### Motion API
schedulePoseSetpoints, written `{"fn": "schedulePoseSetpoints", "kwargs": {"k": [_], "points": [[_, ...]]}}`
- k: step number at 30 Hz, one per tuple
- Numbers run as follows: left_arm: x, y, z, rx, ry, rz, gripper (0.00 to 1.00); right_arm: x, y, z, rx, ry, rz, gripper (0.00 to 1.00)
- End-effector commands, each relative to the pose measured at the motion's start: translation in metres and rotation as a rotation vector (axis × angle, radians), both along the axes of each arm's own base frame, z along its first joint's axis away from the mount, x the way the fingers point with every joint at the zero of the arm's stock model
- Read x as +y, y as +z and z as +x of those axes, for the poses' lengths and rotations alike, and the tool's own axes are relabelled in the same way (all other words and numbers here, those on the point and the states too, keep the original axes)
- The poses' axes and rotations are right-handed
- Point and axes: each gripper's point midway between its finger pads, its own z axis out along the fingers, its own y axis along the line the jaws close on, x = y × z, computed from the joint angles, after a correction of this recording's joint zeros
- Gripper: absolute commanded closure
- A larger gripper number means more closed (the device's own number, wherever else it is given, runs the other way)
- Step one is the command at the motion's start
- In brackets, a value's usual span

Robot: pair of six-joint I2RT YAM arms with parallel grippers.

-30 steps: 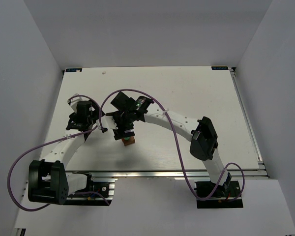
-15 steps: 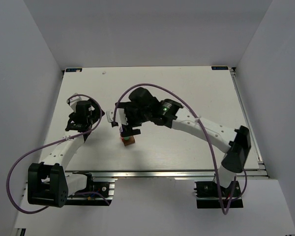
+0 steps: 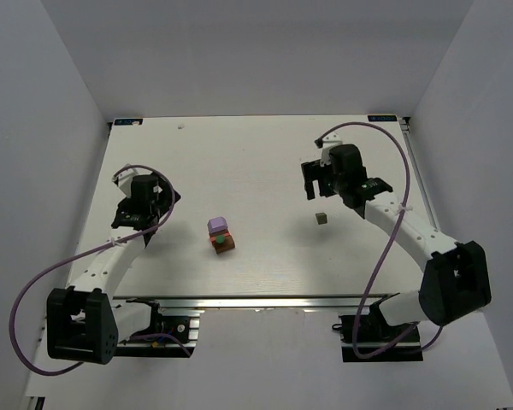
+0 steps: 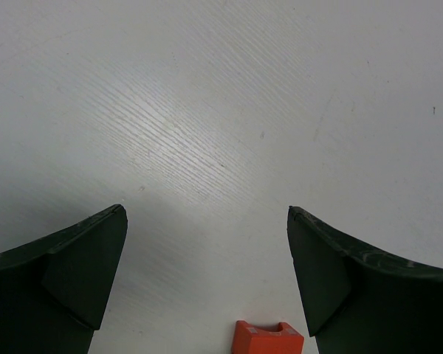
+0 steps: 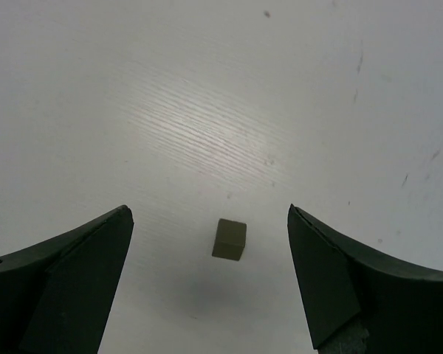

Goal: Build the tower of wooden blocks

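Note:
The dark grey-brown cube (image 3: 322,219) sits crooked on the table below my right gripper's open fingers. My right gripper needs to turn them square to the cube's sides next and go down onto it.
The tower (image 3: 221,237) stands at mid-table: a lilac block (image 3: 215,226) on top, a green block (image 3: 218,241) and a brown block (image 3: 227,245) showing below it. A dark grey-brown cube (image 3: 322,219) lies alone on the table to the right; in the right wrist view the cube (image 5: 229,239) sits between and below the open jaws. My right gripper (image 3: 315,188) (image 5: 209,210) is open and empty just behind it. My left gripper (image 3: 144,205) (image 4: 207,214) is open and empty, with a red-orange block (image 4: 268,338) on the table between its fingers, untouched.
The white table (image 3: 265,154) has raised edges, with a metal rail along its near edge (image 3: 282,301) and white walls on three sides. Purple cables loop off both arms.
My right arm has swung from the tower to the right and now hovers by the dark cube. The lilac block now shows on top of the tower. My left arm has barely moved.

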Motion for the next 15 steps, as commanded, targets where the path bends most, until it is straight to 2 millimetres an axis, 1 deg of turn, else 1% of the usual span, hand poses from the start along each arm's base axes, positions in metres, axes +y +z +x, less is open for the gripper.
{"fn": "schedulePoseSetpoints", "kwargs": {"k": [1,2,3,5,6,7,8,10,11,15], "points": [[0.009,0.026,0.002,-0.057,0.060,-0.002,0.02,-0.025,-0.037,-0.001,0.181,-0.231,0.079,0.11],[0.010,0.026,0.000,-0.055,0.067,0.000,0.02,-0.035,-0.049,-0.002,0.226,-0.262,0.067,0.11],[0.011,0.028,0.000,-0.062,0.071,0.001,0.02,-0.038,-0.066,-0.001,0.270,-0.278,0.046,0.11],[0.012,0.029,-0.001,-0.069,0.077,0.002,0.02,-0.042,-0.080,0.000,0.312,-0.290,0.039,0.12],[0.012,0.029,0.000,-0.073,0.076,0.000,0.02,-0.042,-0.093,0.001,0.345,-0.291,0.027,0.13],[0.012,0.029,-0.001,-0.073,0.076,0.000,0.02,-0.041,-0.099,0.001,0.362,-0.288,0.026,0.14],[0.012,0.028,-0.001,-0.070,0.078,0.003,0.02,-0.041,-0.110,0.001,0.398,-0.285,0.021,0.18],[0.013,0.025,-0.002,-0.062,0.082,0.008,0.02,-0.040,-0.118,0.000,0.426,-0.281,0.016,0.20],[0.014,0.024,-0.002,-0.060,0.085,0.011,0.02,-0.042,-0.125,0.000,0.443,-0.287,0.006,0.21],[0.015,0.022,-0.002,-0.058,0.086,0.017,0.02,-0.045,-0.133,-0.003,0.459,-0.288,-0.006,0.22]]}}
